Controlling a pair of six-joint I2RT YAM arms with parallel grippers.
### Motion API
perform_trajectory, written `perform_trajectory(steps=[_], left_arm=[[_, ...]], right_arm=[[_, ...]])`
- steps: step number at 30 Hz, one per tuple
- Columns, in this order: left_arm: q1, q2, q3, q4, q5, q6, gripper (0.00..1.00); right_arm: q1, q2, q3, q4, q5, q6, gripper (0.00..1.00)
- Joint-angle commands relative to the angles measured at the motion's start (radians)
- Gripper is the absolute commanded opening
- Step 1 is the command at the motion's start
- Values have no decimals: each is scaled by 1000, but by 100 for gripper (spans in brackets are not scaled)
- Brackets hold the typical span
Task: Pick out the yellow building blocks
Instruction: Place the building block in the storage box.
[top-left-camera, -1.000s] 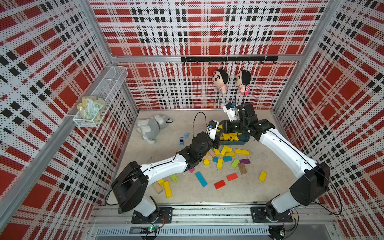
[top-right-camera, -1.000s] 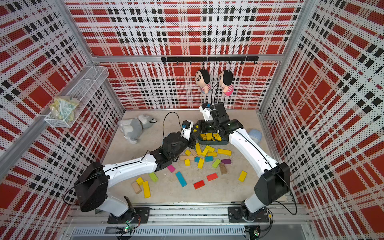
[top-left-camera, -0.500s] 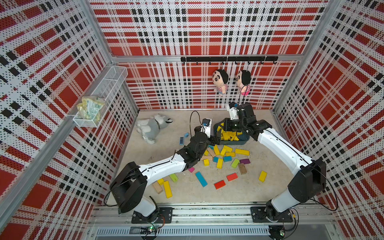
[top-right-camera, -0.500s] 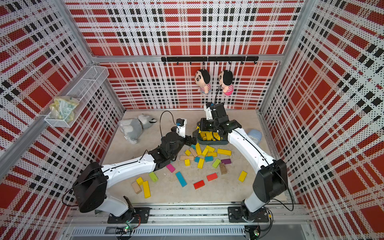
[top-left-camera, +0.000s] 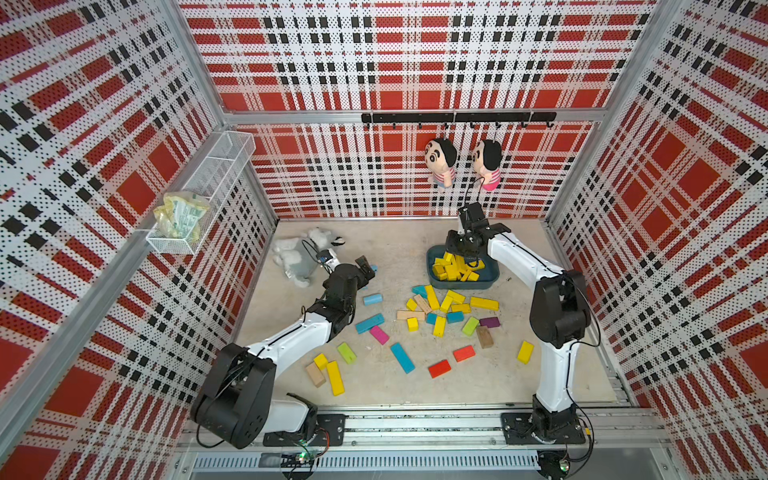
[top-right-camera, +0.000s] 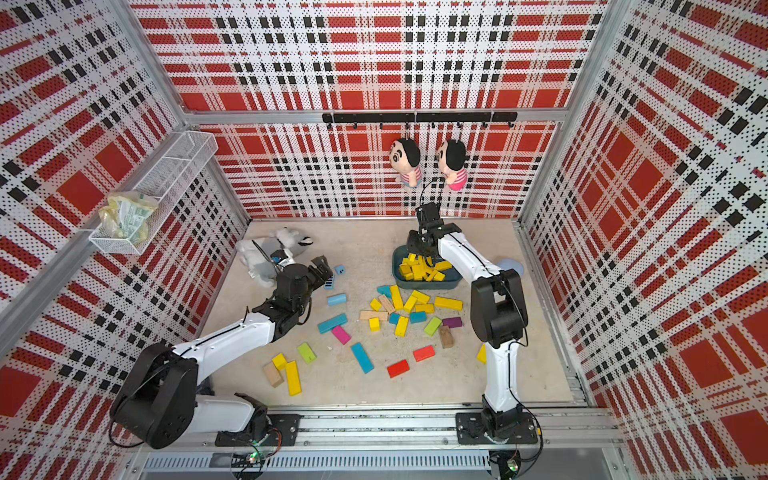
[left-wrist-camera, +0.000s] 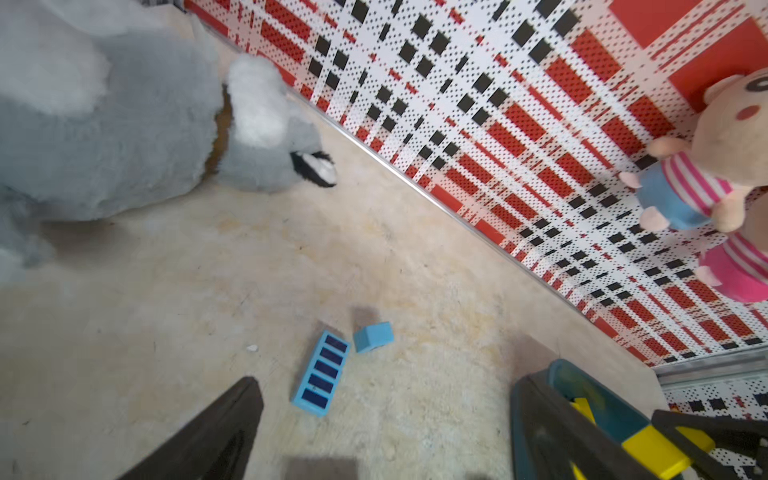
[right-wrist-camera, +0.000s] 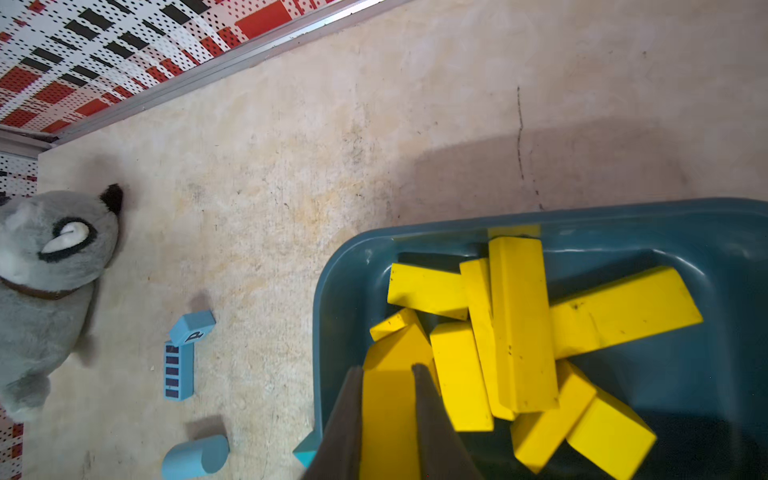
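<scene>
The held block goes down with my right gripper toward the heaped yellow blocks in the teal bin next. It is released there, as the heap lies just below it.
Several yellow building blocks (top-left-camera: 451, 270) (right-wrist-camera: 519, 324) lie heaped in a teal bin (top-left-camera: 461, 284) (right-wrist-camera: 332, 266). My right gripper (right-wrist-camera: 386, 368) (top-left-camera: 465, 253) hangs over the bin's left part, shut on a yellow block (right-wrist-camera: 386, 415). More yellow blocks lie on the floor: a long bar (top-left-camera: 484, 303), an upright-lying bar (top-left-camera: 439, 326), one at the right (top-left-camera: 525, 352), and a pair at the front left (top-left-camera: 335, 377). My left gripper (top-left-camera: 368, 266) (left-wrist-camera: 386, 386) is open and holds nothing, left of the bin above two blue blocks.
A slotted blue block (left-wrist-camera: 322, 374) and a blue cube (left-wrist-camera: 373, 337) lie under the left gripper. A grey plush animal (top-left-camera: 297, 257) lies at the back left. Blue, red, green, purple, pink and tan blocks (top-left-camera: 402, 357) are scattered mid-floor. Two dolls (top-left-camera: 441, 162) hang on the back wall.
My left gripper has opened and drawn back leftward from the bin toward the blue blocks. The right gripper stays over the bin, while that arm's elbow has pulled in.
</scene>
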Motion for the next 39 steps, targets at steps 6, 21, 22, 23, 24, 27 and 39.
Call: perform_trajectory(steps=[6, 21, 22, 23, 24, 27, 39], left_arm=[[40, -4, 63, -339, 27, -87, 98], [79, -204, 10, -840, -34, -339, 98], [83, -210, 10, -863, -35, -346, 98], [87, -217, 12, -888, -35, -352, 98], [88, -226, 12, -909, -35, -364, 98], [83, -252, 7, -944, -20, -394, 98], [-163, -274, -19, -1075, -20, -526, 99]], right_arm=[[-11, 101, 33, 57, -63, 93, 2], [-14, 112, -96, 203, 49, 198, 38], [-13, 100, -108, 212, 55, 197, 41], [-13, 89, -118, 217, 65, 196, 43], [-13, 74, -126, 219, 73, 194, 44], [-13, 12, -162, 238, 93, 186, 46], [59, -373, -527, 343, 79, 138, 45]])
